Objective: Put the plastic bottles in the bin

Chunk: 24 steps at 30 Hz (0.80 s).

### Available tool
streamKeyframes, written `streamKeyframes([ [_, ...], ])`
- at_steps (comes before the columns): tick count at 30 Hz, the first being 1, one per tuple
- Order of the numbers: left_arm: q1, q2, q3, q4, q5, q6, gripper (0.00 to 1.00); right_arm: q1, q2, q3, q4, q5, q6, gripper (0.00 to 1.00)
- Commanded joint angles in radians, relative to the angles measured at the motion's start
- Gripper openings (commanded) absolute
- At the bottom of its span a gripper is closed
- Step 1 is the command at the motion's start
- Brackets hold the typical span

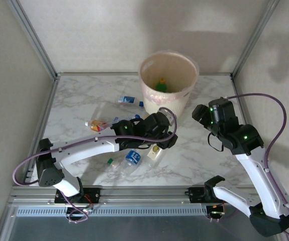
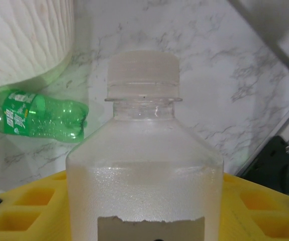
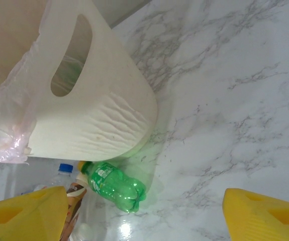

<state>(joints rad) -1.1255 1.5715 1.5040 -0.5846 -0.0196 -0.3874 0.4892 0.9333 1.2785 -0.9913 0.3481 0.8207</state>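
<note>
The frosted clear bottle still hangs outside the bin's side, so my left gripper will next go up, carry it outward over the bin's opening [image 1: 169, 74] and let it go.
My left gripper [image 1: 160, 131] hovers just in front of the bin [image 1: 168, 80] and is shut on a frosted clear plastic bottle [image 2: 144, 165] with a white cap, held roughly level between the yellow fingers [image 2: 18, 211]. A green bottle [image 2: 38, 118] lies on its side against the bin's foot [image 2: 23, 40]. My right gripper [image 1: 202, 113] is open to the right of the bin, its yellow fingers [image 3: 265, 216] wide apart above bare marble, right of that green bottle [image 3: 115, 185]. Another green bottle [image 1: 161, 84] lies inside the bin.
More bottles lie on the marble left of the bin: a blue-labelled one [image 1: 129, 100], an orange one [image 1: 98, 124], a clear one with a blue label [image 1: 131, 158] and a small green-capped one [image 1: 156, 150]. Frame posts and walls close in the table.
</note>
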Motion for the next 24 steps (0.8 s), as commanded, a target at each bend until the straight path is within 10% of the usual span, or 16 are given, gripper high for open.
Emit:
streamKeyframes([
  [1, 0.039, -0.048, 0.100, -0.023, 0.007, -0.037, 0.35, -0.014, 0.000, -0.009, 0.026, 0.014, 0.009, 0.81],
  [24, 0.357, 0.334, 0.818, 0.303, -0.054, -0.154, 0.30, -0.026, -0.018, -0.062, 0.121, -0.153, -0.049, 0.79],
])
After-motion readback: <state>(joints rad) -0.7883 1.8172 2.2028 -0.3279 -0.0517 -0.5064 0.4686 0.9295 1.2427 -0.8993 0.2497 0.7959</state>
